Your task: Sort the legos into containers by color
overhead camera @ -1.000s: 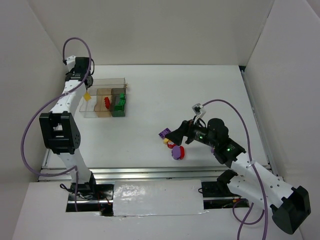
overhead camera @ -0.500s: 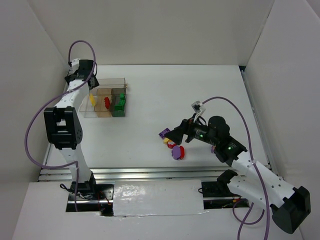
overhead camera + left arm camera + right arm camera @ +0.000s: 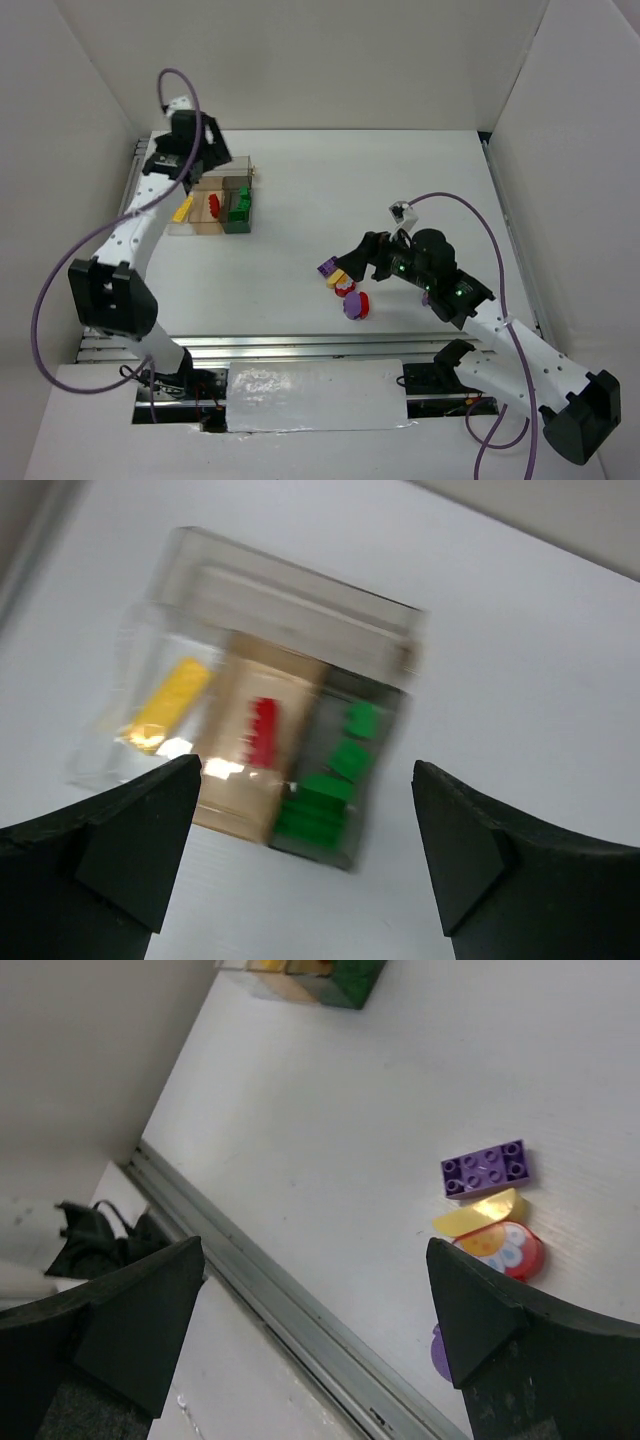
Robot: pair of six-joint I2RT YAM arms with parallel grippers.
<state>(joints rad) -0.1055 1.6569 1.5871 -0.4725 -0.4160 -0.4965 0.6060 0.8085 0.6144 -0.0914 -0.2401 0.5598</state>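
The robot's left gripper will next move back and to the right in the top view, then go down onto the purple brick (image 3: 327, 267), which is unsorted outside the box.
The clear box of containers (image 3: 248, 160) stands at the back left. A long yellow bar (image 3: 182, 209) lies in its left compartment, red legos (image 3: 213, 205) in the middle one and green legos (image 3: 239, 207) in the right one. My left gripper (image 3: 200, 172) hovers open above the box, holding nothing. The left wrist view shows the yellow bar (image 3: 165, 702), red (image 3: 262, 730) and green (image 3: 330, 790) below the open left gripper (image 3: 306, 770). My right gripper (image 3: 350, 263) is open over a loose cluster: a purple brick (image 3: 486, 1169), a yellow piece (image 3: 478, 1215), a red disc (image 3: 505, 1250) and a purple disc (image 3: 352, 308).
A metal rail (image 3: 300, 345) runs along the table's near edge, and shows below the right gripper (image 3: 315, 1248) as well. White walls close in the left, back and right sides. The box's back part (image 3: 300, 590) holds nothing that I can see.
My left gripper has opened and let go of the yellow bar, which now lies in the left compartment. The left wrist has swung back and to the right. The right arm has hardly moved.
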